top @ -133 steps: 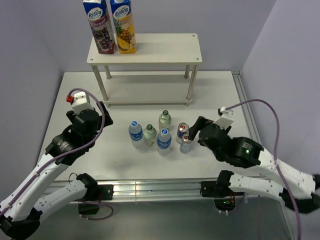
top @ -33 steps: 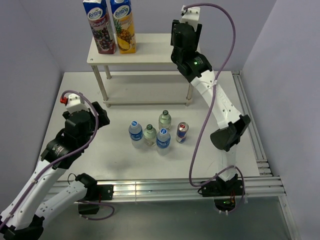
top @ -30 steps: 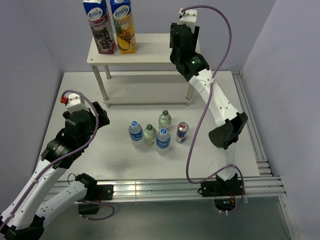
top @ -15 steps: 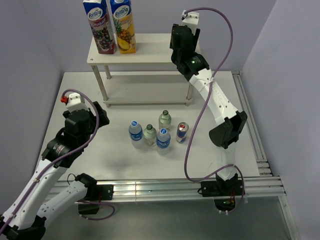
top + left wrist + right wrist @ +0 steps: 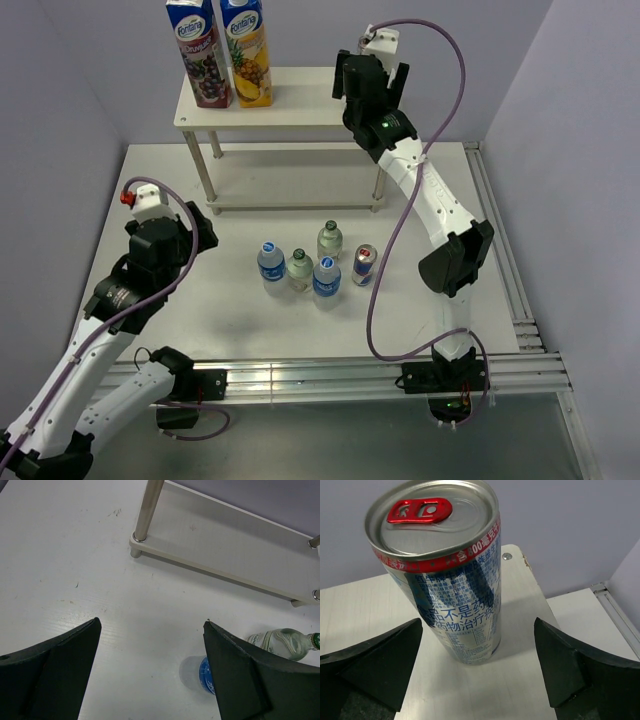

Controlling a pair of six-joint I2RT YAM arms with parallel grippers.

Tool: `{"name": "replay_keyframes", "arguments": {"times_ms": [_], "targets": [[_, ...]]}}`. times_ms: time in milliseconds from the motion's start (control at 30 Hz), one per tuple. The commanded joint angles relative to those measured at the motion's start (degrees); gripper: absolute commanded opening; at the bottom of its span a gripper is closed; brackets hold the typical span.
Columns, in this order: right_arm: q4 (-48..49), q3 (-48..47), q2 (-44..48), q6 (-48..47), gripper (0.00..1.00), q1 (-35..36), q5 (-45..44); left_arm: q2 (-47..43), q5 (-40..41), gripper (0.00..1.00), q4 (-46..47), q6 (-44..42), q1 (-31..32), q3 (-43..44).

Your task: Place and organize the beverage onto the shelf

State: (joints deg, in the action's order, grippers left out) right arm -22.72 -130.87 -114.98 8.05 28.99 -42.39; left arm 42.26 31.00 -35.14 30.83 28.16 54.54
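Observation:
I will next pull my right gripper back and down toward my base, around the second can's top [image 5: 367, 251] below it; one can is upright on the shelf.
The white two-tier shelf [image 5: 300, 100] stands at the back of the table. A purple juice carton [image 5: 197, 50] and a yellow one [image 5: 245, 48] stand on its top board at the left. My right gripper [image 5: 362, 80] is over the top board's right end and hides what is under it. In the right wrist view a silver and blue can [image 5: 445, 575] with a red tab stands upright on the shelf top [image 5: 510, 680]. My right gripper [image 5: 478, 621] is open around it, with both fingers clear of it. My left gripper [image 5: 170, 240] is open and empty, high over the table's left side.
Two blue-capped bottles [image 5: 270, 262] [image 5: 328, 277], two green-capped bottles [image 5: 299, 268] [image 5: 329, 240] and a second can [image 5: 365, 264] stand grouped mid-table. The left wrist view shows the shelf's lower board [image 5: 240, 545], a leg [image 5: 145, 510] and a bottle's blue label [image 5: 205, 675].
My right gripper took a can from the table group and brought it up to the shelf top. In the last half second its jaws spread apart. The left arm barely moved.

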Motion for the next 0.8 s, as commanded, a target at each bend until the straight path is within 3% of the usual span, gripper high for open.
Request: {"name": "replay_keyframes", "arguments": {"times_ms": [0,167,400,567,667,767], "targets": [[1.63,0.7,1.42,0.73,1.0,-0.43,-0.76,-0.07,-0.95,0.9,1.91,-0.95,-0.74,0.04],[-0.21,4.21,5.28,3.28,1.0,-0.25,-0.94,-0.16,-1.3,0.9,2.09,-1.03,-1.44,0.04],[1.97,20.36,17.74,5.92,1.0,3.86,-1.64,-0.6,-1.3,0.9,2.18,-1.12,-2.5,0.04],[-0.83,26.36,24.78,8.02,1.0,7.13,-2.08,-0.86,-1.21,0.9,2.09,-1.03,-2.94,0.04],[-2.5,32.59,30.57,10.57,1.0,9.5,-2.52,-0.95,-1.3,0.9,2.18,-1.03,-3.2,0.12],[-3.3,46.52,38.82,16.52,1.0,13.62,-5.59,-1.13,-1.56,0.9,2.26,-1.12,-3.64,0.04]]}}
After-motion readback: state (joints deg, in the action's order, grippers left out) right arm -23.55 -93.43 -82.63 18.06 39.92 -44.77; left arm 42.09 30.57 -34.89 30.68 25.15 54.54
